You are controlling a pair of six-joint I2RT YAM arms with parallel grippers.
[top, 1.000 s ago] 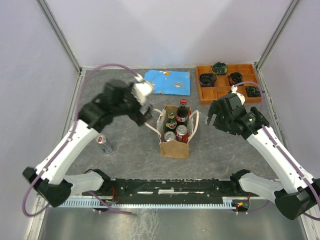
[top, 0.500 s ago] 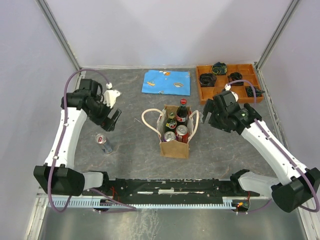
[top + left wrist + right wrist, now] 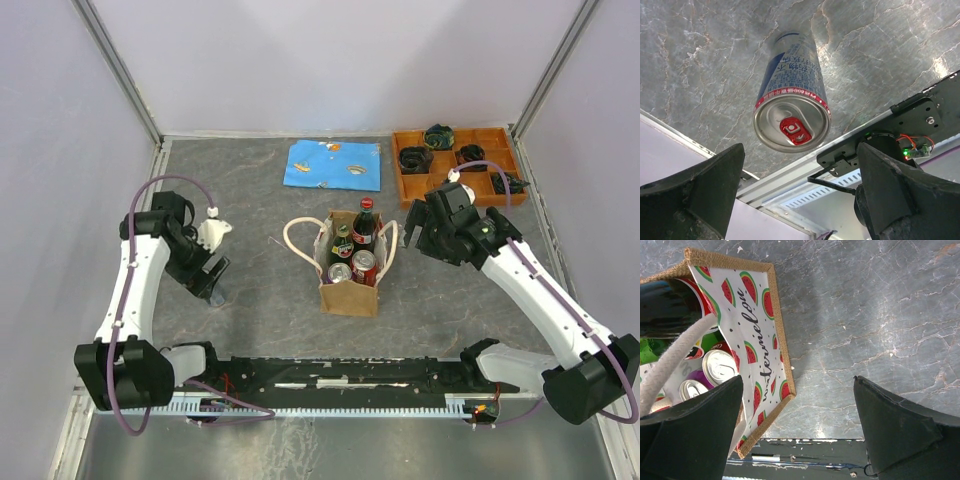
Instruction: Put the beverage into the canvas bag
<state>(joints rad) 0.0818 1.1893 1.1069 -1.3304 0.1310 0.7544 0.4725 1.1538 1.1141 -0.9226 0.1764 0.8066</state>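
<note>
The can's red-tabbed top is still beyond my gripper's fingers, so my left gripper will next go down to the can's upper end (image 3: 792, 115) and close.
A slim blue-and-white can (image 3: 792, 100) with a red tab stands upright on the grey table. My left gripper (image 3: 800, 200) is open just above it, one finger to each side, not touching. In the top view the left gripper (image 3: 207, 277) covers the can. The tan canvas bag (image 3: 350, 272) stands at the centre with white rope handles (image 3: 293, 236) and holds bottles and cans. My right gripper (image 3: 414, 228) is open and empty beside the bag's right side. The right wrist view shows the bag's watermelon-print lining (image 3: 757, 335) just left of the right gripper (image 3: 797, 435).
A blue cloth (image 3: 335, 164) lies at the back centre. An orange compartment tray (image 3: 455, 178) with dark coiled items sits at the back right. The black rail (image 3: 340, 376) runs along the near edge, close to the can. Walls enclose the table.
My left arm has swung away from the bag to the left and come down over the can. My right gripper has shifted slightly toward the bag.
</note>
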